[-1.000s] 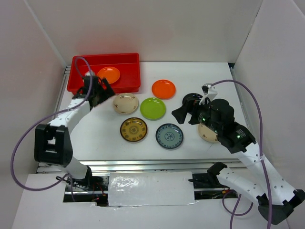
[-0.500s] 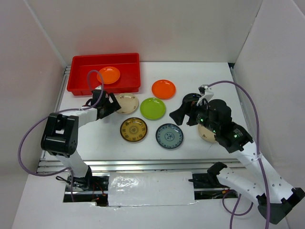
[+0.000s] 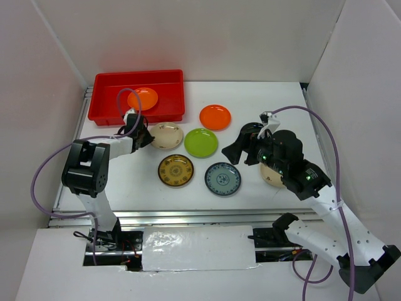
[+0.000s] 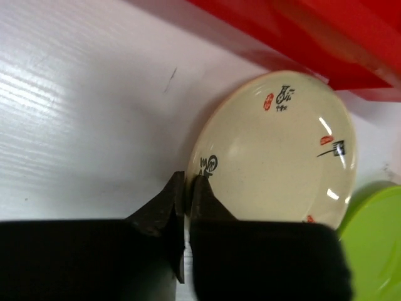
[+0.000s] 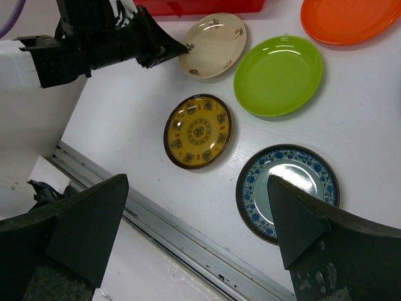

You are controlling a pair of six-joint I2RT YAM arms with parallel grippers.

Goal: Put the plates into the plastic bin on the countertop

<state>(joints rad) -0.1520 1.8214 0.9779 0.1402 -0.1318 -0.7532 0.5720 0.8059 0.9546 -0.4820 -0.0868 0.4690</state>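
Note:
The left gripper lifts the cream plate over, lowers it onto the orange plate (image 3: 147, 98) and releases next. The orange plate is outward of it, behind the bin's near side.
The red plastic bin (image 3: 163, 115) stands at the back left of the countertop (image 3: 125, 179) and holds one orange plate (image 3: 143, 98). Just in front of it my left gripper (image 3: 145, 137) is shut on the left rim of a cream plate (image 3: 168, 135). The left wrist view shows its fingers (image 4: 202, 188) pinching that cream plate (image 4: 282, 150), which lies on the surface. My right gripper (image 5: 197, 182) hangs open above the right side (image 5: 288, 188) of the countertop, holding nothing.
An orange plate (image 3: 215, 116) and a lime green plate (image 3: 201, 142) lie mid-countertop. A second cream plate (image 3: 270, 177) and a black plate (image 3: 250, 130) are partly hidden under my right arm. White walls close the sides. A metal rail (image 3: 188, 216) runs along the front.
My left gripper came away from the bin, dropped to the cream plate's left rim and shut on it. The right arm has barely moved.

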